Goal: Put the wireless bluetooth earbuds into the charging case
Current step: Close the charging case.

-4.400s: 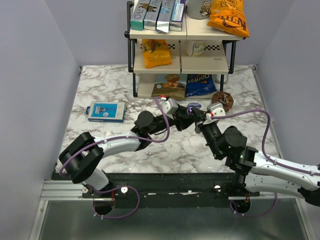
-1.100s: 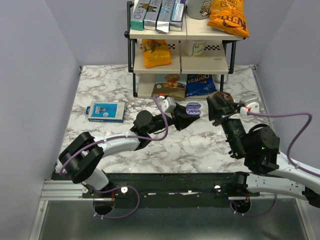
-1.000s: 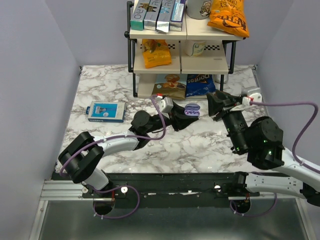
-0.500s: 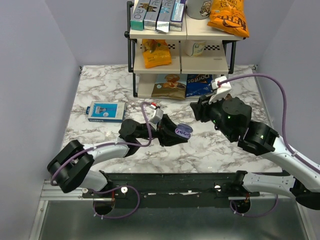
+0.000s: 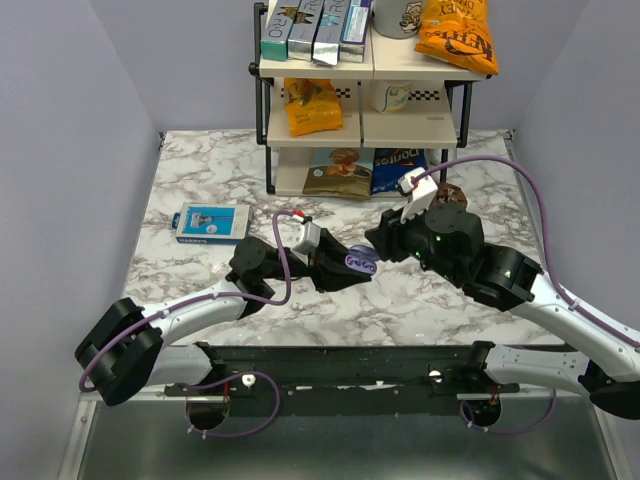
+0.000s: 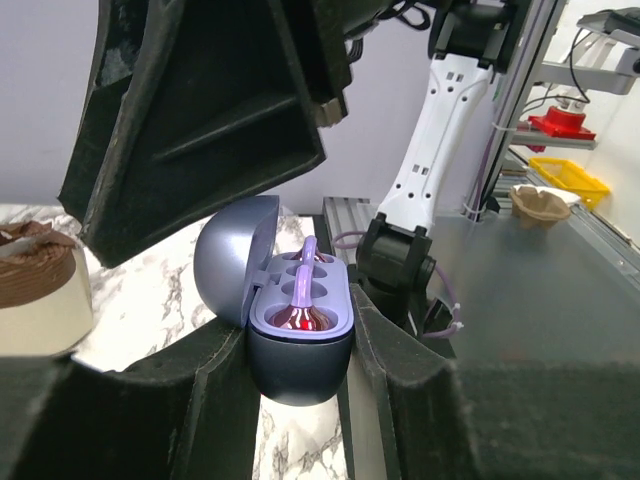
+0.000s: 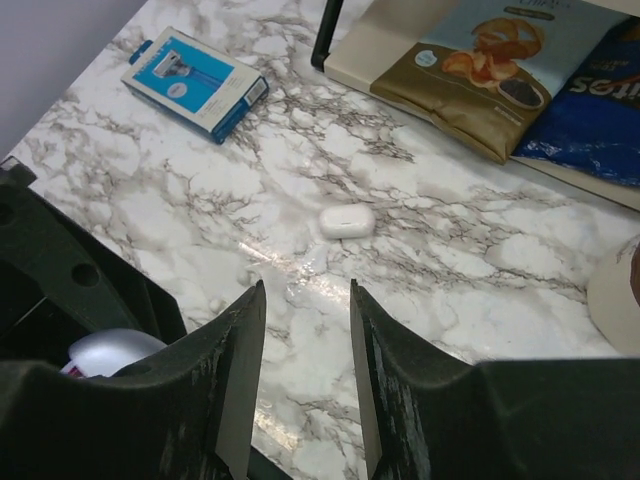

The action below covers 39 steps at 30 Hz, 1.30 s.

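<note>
Next, my left gripper should tip fingers-down and lower the charging case [image 5: 361, 263] outward to release it, since bare marble between the pebble and the small bin with the brown bag liner lies outward and below that gripper.
My left gripper [image 6: 300, 350] is shut on the charging case [image 6: 300, 345], a small lavender-blue clamshell held above the table with its lid [image 6: 233, 255] swung open to the left. A purple earbud [image 6: 302, 292] lies in the case's wells, with a red glow under it. Whether a second one sits behind it I cannot tell. From above, the case [image 5: 361, 263] is at the table's middle, in my left gripper [image 5: 347, 268]. My right gripper [image 5: 380, 238] hovers just right of it. In the right wrist view this right gripper [image 7: 305, 292] is open over bare marble with nothing between its fingers.
A white oval pebble-like object [image 7: 346, 220] lies ahead of the right fingers. A blue box [image 5: 211, 222] lies at the left. A shelf rack [image 5: 362, 110] with snack bags stands at the back. A small bin with a brown bag liner [image 5: 447, 194] sits at the right.
The left gripper has drawn the open case back toward the near edge. The right arm has opened its gripper just beside the case.
</note>
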{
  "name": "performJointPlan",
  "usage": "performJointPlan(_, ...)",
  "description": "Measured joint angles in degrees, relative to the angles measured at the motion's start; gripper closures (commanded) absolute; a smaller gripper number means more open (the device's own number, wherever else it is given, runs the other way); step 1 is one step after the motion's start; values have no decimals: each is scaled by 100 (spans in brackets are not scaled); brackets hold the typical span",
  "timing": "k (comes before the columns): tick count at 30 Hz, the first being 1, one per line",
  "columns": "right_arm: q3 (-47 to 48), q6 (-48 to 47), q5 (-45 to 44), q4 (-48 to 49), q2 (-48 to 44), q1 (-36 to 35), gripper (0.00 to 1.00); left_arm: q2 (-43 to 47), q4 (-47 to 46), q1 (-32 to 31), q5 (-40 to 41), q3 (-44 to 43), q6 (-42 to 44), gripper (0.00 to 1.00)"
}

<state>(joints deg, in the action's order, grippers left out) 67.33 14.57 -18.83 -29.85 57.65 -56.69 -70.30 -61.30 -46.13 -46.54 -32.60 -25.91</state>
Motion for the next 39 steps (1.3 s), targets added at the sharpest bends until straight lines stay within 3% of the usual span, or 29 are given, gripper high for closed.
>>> performJointPlan(31,-162,-7,1029,302,-33,15,57,20,411,-11,575,87,323,100)
performJointPlan(34,-192,-7,1027,306,-50,20,56,20,431,-13,584,87,350,100)
performJointPlan(39,-203,59,927,295,-133,17,45,20,428,-11,608,87,363,100)
